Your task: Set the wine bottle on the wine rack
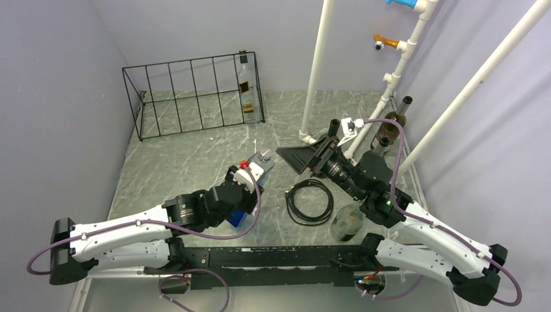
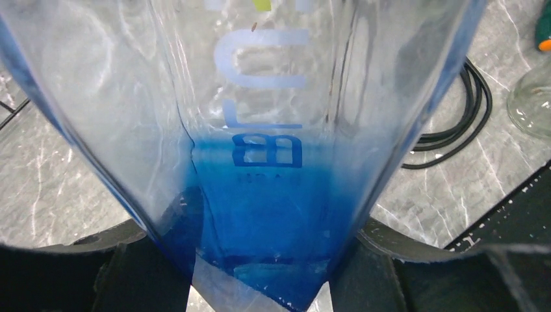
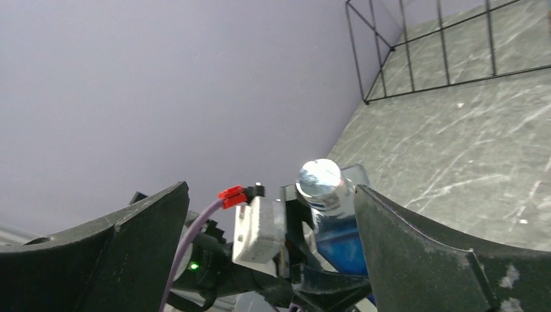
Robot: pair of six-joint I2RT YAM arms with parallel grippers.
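Observation:
My left gripper will next swing outward to release the bottle in the rack's empty middle (image 1: 208, 95), because that is outward and to the gripper's left in the top view.
The wine bottle (image 1: 242, 214) is clear glass with a blue lower part and a silver cap. It is held slanted above the table's middle, with my left gripper (image 1: 250, 182) shut on its body. In the left wrist view the bottle (image 2: 260, 130) fills the frame, with my left gripper (image 2: 260, 276) clamped on both its sides. My right gripper (image 1: 290, 160) stands open just right of the bottle's cap, and nothing sits between its fingers. In the right wrist view the cap (image 3: 320, 179) shows just inside the right finger of my right gripper (image 3: 271, 190). The black wire wine rack (image 1: 195, 97) stands at the back left.
A clear bottle (image 1: 247, 88) stands in the rack's rightmost slot. A coiled black cable (image 1: 310, 201) lies at centre, with a clear glass bottle (image 1: 346, 221) beside it near the right arm. Dark bottles (image 1: 395, 118) stand by the white pipe frame (image 1: 318, 71) at the back right.

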